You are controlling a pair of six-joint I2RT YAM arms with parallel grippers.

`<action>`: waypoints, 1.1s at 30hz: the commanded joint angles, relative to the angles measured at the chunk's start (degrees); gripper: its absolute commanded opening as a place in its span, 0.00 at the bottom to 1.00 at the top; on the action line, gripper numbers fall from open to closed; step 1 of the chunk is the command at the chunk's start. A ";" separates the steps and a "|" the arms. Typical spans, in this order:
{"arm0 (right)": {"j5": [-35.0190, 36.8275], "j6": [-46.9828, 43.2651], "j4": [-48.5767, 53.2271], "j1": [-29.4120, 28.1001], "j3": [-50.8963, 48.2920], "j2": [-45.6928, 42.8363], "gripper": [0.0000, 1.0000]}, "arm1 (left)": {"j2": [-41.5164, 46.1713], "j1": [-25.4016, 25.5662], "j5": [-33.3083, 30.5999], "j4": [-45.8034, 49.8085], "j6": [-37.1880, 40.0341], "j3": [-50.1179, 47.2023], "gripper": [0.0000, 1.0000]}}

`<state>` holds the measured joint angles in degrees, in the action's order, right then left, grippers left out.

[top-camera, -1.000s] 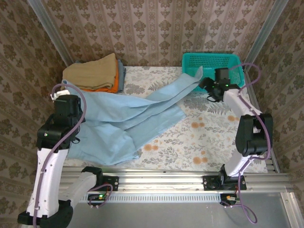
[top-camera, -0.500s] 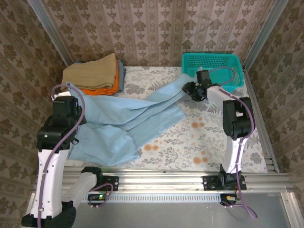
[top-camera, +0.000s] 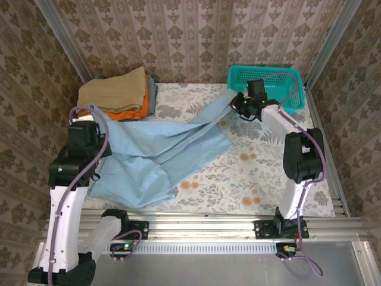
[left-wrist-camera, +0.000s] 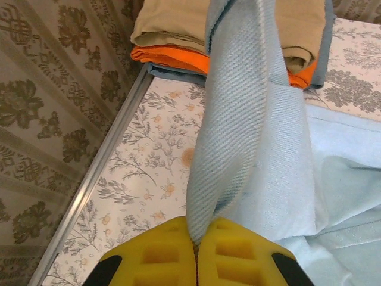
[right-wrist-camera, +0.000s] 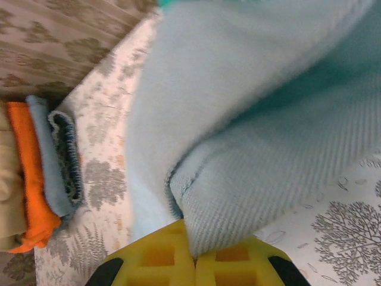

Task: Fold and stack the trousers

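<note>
My right gripper rises, moves toward the stack and releases the hem over bare tabletop next. That tabletop lies between gripper and stack, and the basket stands close.
The pale sky-blue trousers [top-camera: 155, 149] lie spread over the flowered table, waist at the left, one long leg reaching toward the back right. My left gripper [top-camera: 90, 119] is shut on the waist edge of the trousers [left-wrist-camera: 250, 119], and the cloth rises out from between the yellow pads [left-wrist-camera: 161, 256] of my left gripper [left-wrist-camera: 195, 238]. My right gripper [top-camera: 241, 102] is shut on the hem end of the long leg. In the right wrist view the hemmed edge of the trousers [right-wrist-camera: 250, 179] is pinched in my right gripper [right-wrist-camera: 193, 253].
A stack of folded garments, tan [top-camera: 116, 89] over orange [top-camera: 128, 110], sits at the back left. The teal basket [top-camera: 280, 80] stands at the back right, just behind my right gripper. A metal rail [left-wrist-camera: 101, 161] edges the table on the left, and patterned walls close three sides.
My right gripper has swung left from the basket's front to the leg's end and shut on it. The left gripper stays shut on the waist, almost still.
</note>
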<state>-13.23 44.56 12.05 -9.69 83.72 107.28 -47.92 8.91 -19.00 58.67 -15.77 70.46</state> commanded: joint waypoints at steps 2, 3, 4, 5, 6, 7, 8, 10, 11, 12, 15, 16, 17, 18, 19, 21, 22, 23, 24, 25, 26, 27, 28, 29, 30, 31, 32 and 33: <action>7.89 -7.74 1.54 -2.95 4.85 -6.34 0.00 | 0.99 -0.60 3.13 -3.19 0.68 -1.16 0.00; 9.37 -8.95 1.97 -3.55 5.38 -6.81 0.00 | 1.07 -0.58 3.79 -3.44 0.59 -1.42 0.00; 10.97 -9.96 2.57 -4.00 6.01 -7.40 0.00 | 1.14 -0.59 4.50 -3.56 0.49 -1.76 0.00; 11.46 -11.18 2.20 -4.48 6.13 -8.23 0.00 | 1.16 -0.56 5.14 -3.76 0.34 -2.10 0.00; 11.87 -12.06 1.56 -5.03 5.88 -9.00 0.00 | 1.31 -0.56 5.56 -3.98 0.15 -2.44 0.00; 13.08 -13.16 0.64 -5.74 5.50 -10.09 0.00 | 1.42 -0.56 5.94 -4.09 0.04 -2.80 0.00; 14.35 -14.48 -0.44 -6.75 5.07 -11.26 0.00 | 1.51 -0.60 6.26 -4.33 -0.08 -3.24 0.00; 16.67 -17.59 -1.75 -8.88 5.01 -13.32 0.00 | 1.77 -0.56 6.98 -4.77 -0.47 -4.22 0.00; 16.84 -19.17 -2.90 -10.12 4.74 -14.34 0.00 | 1.91 -0.58 7.10 -4.85 -0.78 -4.65 0.00; 16.70 -20.30 -3.25 -11.23 4.92 -15.20 0.00 | 2.02 -0.56 7.02 -4.96 -0.97 -4.91 0.00; 19.02 -24.27 -2.48 -15.77 5.29 -17.75 0.00 | 3.03 -0.58 4.89 -4.89 -1.40 -5.21 0.00; 19.02 -24.58 -1.83 -16.90 5.44 -18.09 0.00 | 3.52 -0.56 3.54 -4.80 -1.62 -5.00 0.00; 17.04 -24.18 -1.43 -17.37 5.54 -17.97 0.00 | 3.87 -0.64 2.17 -4.55 -1.63 -4.65 0.00; 15.79 -23.90 -1.58 -17.76 5.38 -17.51 0.00 | 4.05 -0.64 0.66 -4.10 -1.63 -3.88 0.00; 15.78 -24.21 -1.22 -18.22 5.68 -16.12 0.00 | 4.15 -0.79 -0.96 -3.48 -1.59 -3.06 0.00; 14.79 -24.13 0.16 -18.35 7.36 -12.36 0.00 | 4.06 -1.10 -3.20 -2.38 -1.40 -1.79 0.00; 13.93 -23.95 0.73 -18.34 8.48 -10.02 0.00 | 4.05 -1.28 -4.11 -2.02 -1.20 -1.39 0.00; 12.16 -23.77 0.43 -18.47 9.47 -7.74 0.00 | 4.06 -1.58 -4.72 -1.70 -1.28 -1.12 0.00; 10.33 -23.59 0.35 -18.50 10.77 -5.39 0.00 | 4.14 -1.96 -5.40 -1.48 -1.42 -0.98 0.00; 8.84 -23.27 1.00 -18.45 12.93 -2.64 0.00 | 4.38 -2.34 -6.24 -1.37 -1.67 -0.93 0.00; 6.60 -23.25 2.75 -18.39 16.07 0.96 0.03 | 4.93 -2.84 -6.90 -1.52 -1.79 -1.01 0.00; 4.23 -23.75 4.92 -18.35 19.28 3.95 0.10 | 5.49 -3.31 -7.33 -1.80 -1.86 -1.12 0.00; 2.37 -24.70 8.38 -18.43 23.17 7.71 0.27 | 6.09 -3.97 -7.61 -2.14 -1.88 -1.19 0.00; 1.22 -26.26 13.57 -18.43 28.38 11.14 0.35 | 6.55 -4.60 -7.71 -2.40 -1.82 -1.07 0.00; 1.86 -27.21 17.36 -18.47 31.27 13.15 0.38 | 6.82 -5.24 -7.75 -2.53 -1.72 -0.91 0.00; 3.22 -27.98 20.71 -18.43 32.97 14.30 0.44 | 6.79 -5.92 -7.80 -2.47 -1.63 -0.75 0.00; 4.07 -29.14 21.85 -18.37 32.33 14.12 0.49 | 6.84 -6.56 -7.52 -2.68 -1.61 -0.76 0.00; 4.75 -29.79 21.48 -18.39 30.24 12.76 0.55 | 6.86 -7.01 -7.27 -2.81 -1.53 -0.90 0.00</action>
<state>-7.77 18.22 24.38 -28.12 112.60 121.69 -42.02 3.22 -23.42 57.71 -16.71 67.18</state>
